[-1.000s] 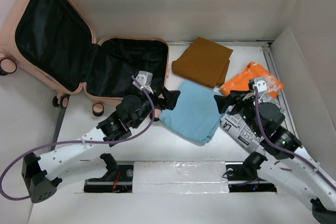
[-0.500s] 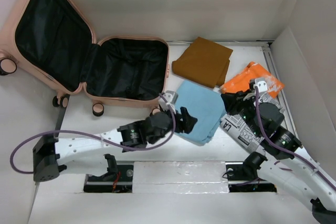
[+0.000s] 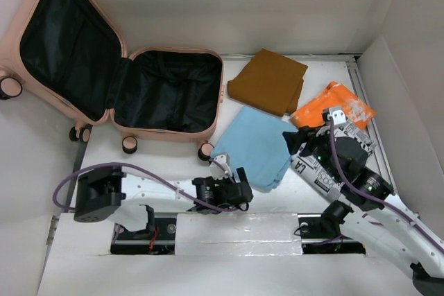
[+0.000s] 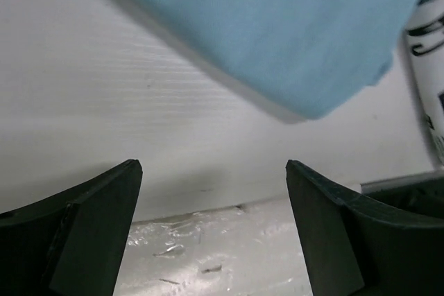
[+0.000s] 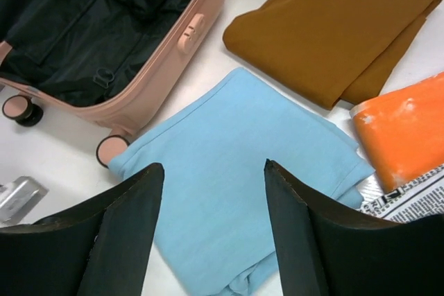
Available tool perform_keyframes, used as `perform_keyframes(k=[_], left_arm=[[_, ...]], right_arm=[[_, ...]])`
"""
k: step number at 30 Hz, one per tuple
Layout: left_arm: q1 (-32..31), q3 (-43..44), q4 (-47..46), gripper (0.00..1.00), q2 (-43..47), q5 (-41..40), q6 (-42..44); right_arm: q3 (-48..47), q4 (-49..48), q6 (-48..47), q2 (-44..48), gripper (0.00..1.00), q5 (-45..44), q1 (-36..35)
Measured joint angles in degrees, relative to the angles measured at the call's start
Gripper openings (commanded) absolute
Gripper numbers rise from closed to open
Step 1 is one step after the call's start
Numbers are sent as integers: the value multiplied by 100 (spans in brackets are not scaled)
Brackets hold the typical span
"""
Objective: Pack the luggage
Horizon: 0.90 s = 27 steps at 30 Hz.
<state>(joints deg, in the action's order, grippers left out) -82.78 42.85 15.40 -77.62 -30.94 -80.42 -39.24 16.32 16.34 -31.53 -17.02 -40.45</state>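
The open fingers of my left gripper are over bare tabletop, so I will move it outward onto the blue cloth's near edge [image 3: 233, 162] [image 4: 198, 50] to close on a fold.
The luggage, a peach-pink suitcase, lies open at the back left, with its lid [image 3: 66, 39] raised and its black-lined base [image 3: 170, 91] empty. It also shows in the right wrist view [image 5: 173, 74]. A folded light blue cloth [image 3: 253, 145] lies on the table between the arms. My left gripper [image 3: 243, 185] is open and empty, low over the table just near of the blue cloth's near edge [image 4: 277, 25]. My right gripper [image 3: 295, 140] is open and empty, above the blue cloth's right side [image 5: 229, 136].
A folded brown cloth [image 3: 269, 81] lies behind the blue one. An orange packet [image 3: 333, 102] lies at the back right. A black-and-white printed item [image 3: 312, 171] lies under the right arm. White walls enclose the table. A taped strip [image 3: 236, 227] runs along the near edge.
My left arm has swung away from the suitcase's front edge, down and right to the near edge of the blue cloth. The right gripper has barely shifted. Nothing was picked up.
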Motion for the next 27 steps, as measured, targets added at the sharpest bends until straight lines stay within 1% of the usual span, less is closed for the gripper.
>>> perform_keyframes(k=[1,4,7,8,12,15,21,24,25,26,27], left_arm=[[11,0,85,83,-131,0,-243],[133,42,273,83,-581,11,-793],[308,245,286,81,-898,-17,-1091],[396,310,227,79,-968,-13,-1158],[846,424,-26,77,-1191,-42,-1331],[1193,424,-302,73,-1279,-7,-1397],[1554,514,-850,71,-1539,31,-1480],[1613,750,-833,61,-1779,13,-1440],[1622,822,-835,53,-1871,-13,-1429],[1635,876,-863,42,-1945,-42,-1427],[1648,894,-898,27,-2006,-42,-1386]], right_arm=[[15,0,0,-4,66,39,0],[66,-9,0,-22,66,162,2],[107,-11,0,-26,66,278,2],[129,-15,0,-26,66,328,0],[203,-13,4,11,66,485,2],[273,-26,31,83,66,570,0],[306,-31,39,245,66,577,0],[308,-35,39,275,66,590,0],[308,-35,39,275,66,595,2],[308,-35,39,278,66,603,2],[310,-35,39,284,66,612,0]])
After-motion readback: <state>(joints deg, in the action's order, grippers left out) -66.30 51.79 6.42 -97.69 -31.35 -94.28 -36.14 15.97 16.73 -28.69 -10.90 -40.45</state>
